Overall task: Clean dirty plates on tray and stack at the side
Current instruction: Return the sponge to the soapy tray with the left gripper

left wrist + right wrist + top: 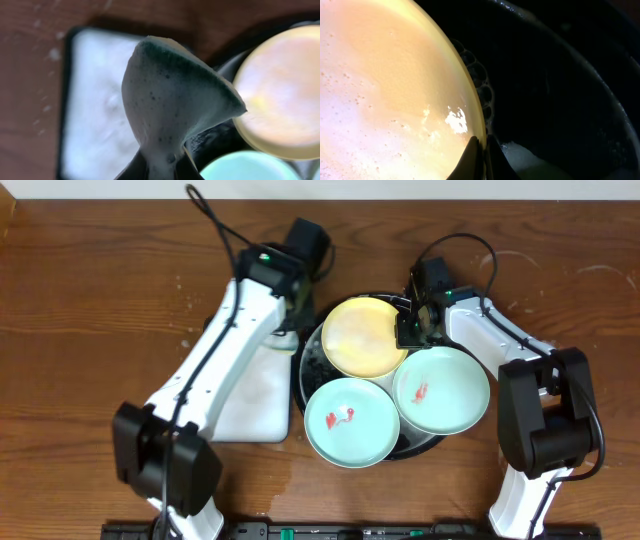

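Next, my left gripper carries the sponge back and down, away from the yellow plate, into the white tray's soapy water (pixel 258 388) (pixel 104 107), since foam coats that plate.
The yellow plate (pixel 363 337) lies tilted at the back of the round black tray (pixel 311 356); it is wet and foamy in the right wrist view (pixel 385 90). My right gripper (pixel 410 332) is shut on its right rim (pixel 481 150). Two mint-green plates with red smears lie at the tray's front, one left (pixel 348 420) and one right (pixel 441 389). My left gripper (pixel 292 308) is shut on a soapy green sponge (pixel 170 100) and holds it above the tray's left edge, beside the yellow plate (pixel 285 95).
A white rectangular tray (pixel 255 395) with soapy water lies left of the black tray, under my left arm; it also shows in the left wrist view (pixel 90 110). Brown wooden tabletop (pixel 90 320) with whitish splashes surrounds everything.
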Controlling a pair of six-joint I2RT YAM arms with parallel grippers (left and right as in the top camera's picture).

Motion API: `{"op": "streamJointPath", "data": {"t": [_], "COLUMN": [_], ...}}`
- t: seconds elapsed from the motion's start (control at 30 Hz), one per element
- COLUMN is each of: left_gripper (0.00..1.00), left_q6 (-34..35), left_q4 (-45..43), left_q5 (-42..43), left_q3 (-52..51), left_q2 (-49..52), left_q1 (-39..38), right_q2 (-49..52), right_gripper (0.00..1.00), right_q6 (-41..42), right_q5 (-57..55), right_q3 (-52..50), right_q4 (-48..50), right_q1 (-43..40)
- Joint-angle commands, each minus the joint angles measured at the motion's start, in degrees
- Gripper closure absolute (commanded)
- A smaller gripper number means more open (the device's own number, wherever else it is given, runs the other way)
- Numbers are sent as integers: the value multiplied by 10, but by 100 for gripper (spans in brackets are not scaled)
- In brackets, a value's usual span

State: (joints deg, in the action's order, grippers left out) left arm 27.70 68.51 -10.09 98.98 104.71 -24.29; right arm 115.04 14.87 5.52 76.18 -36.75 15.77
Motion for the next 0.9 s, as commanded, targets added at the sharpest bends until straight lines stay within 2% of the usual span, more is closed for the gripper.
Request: {"op": "streamJointPath", "data": {"t": [0.0, 0.13, 0.27, 0.5, 0.53, 0.57, 0.6, 0.87], "left_gripper": [92, 92, 92, 71, 64, 51, 46, 27], "left_q6": [-28, -50, -57, -78, -79, -82, -82, -82], "left_q4": [34, 30, -16, -65, -66, -67, -67, -67], "left_q5": [-10, 23, 55, 132, 134, 136, 136, 136], "left_q3": [-15, -75, -172, -224, -224, -224, -224, -224], "left_q2": [1, 1, 1, 1, 1, 1, 1, 1], "left_q1": [42, 76, 117, 167, 170, 174, 175, 175], "right_q2": [-3, -49, -142, -212, -217, -225, -229, -242], "right_gripper": [99, 99, 99, 99, 99, 99, 99, 99], "right_q6": [-21, -24, -62, -80, -82, -83, -83, -107], "right_q5": [-40, -40, -52, -198, -221, -260, -287, -482], "right_q3": [-1, 6, 6, 6, 6, 6, 6, 6], "right_q4": [0, -18, -34, -65, -67, -67, -68, -68], "right_q1": [-5, -4, 3, 41, 49, 66, 76, 166]}}
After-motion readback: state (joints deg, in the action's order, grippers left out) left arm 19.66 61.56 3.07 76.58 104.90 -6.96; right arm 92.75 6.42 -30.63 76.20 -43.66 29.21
